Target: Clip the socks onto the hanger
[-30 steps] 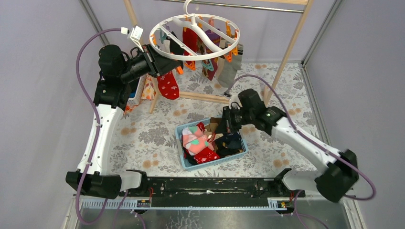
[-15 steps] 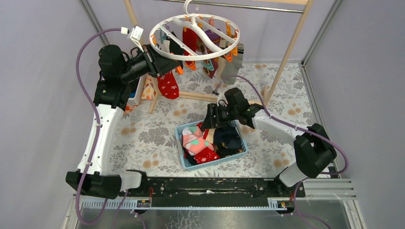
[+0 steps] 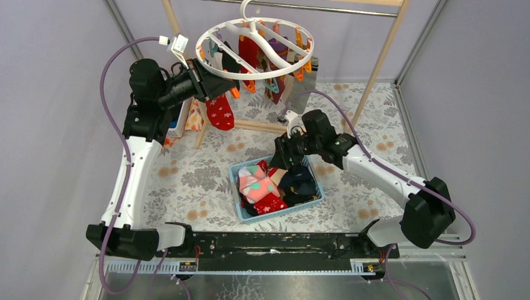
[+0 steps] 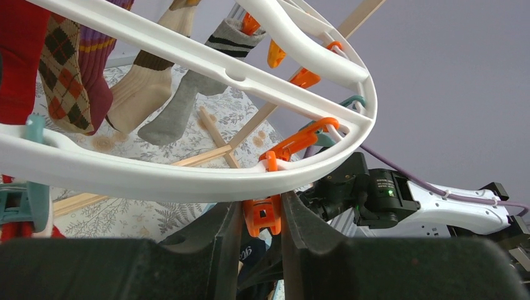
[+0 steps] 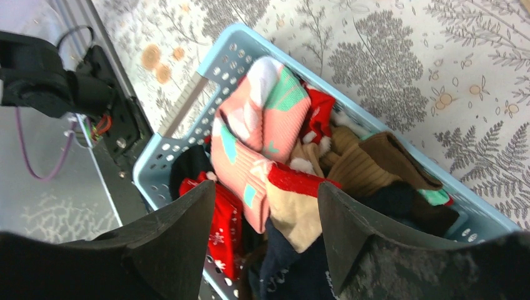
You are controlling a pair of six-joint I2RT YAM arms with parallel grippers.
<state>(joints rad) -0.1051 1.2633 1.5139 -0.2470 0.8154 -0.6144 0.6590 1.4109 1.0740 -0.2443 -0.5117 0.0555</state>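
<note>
My right gripper moves down into the basket next, onto the sock's red cuff and cream band [image 3: 277, 175] [image 5: 294, 196], uncovered below its open fingers.
The hanger [image 3: 219, 26], a round white ring with orange and teal clips, hangs from the rail at the back with several socks [image 3: 220, 112] clipped to it. My left gripper [image 3: 215, 84] is shut on an orange clip [image 4: 264, 215] under the hanger's rim [image 4: 156, 181]. More socks [image 3: 259, 184] lie piled in a light blue basket [image 3: 281, 210]; a pink one with green spots [image 5: 256, 144] is on top. My right gripper [image 3: 279, 159] hovers open over the basket's far side, and nothing sits between its fingers [image 5: 267, 200].
A wooden rail frame [image 3: 375, 75] stands at the back and carries the hanger. A small white basket [image 3: 181, 122] with clothes sits behind the left arm. Grey walls close in on both sides. Socks lie just below the right fingers.
My right gripper went from shut down among the socks to open, and it lifted toward the basket's far edge with nothing in it. The left gripper kept its hold on the clip.
</note>
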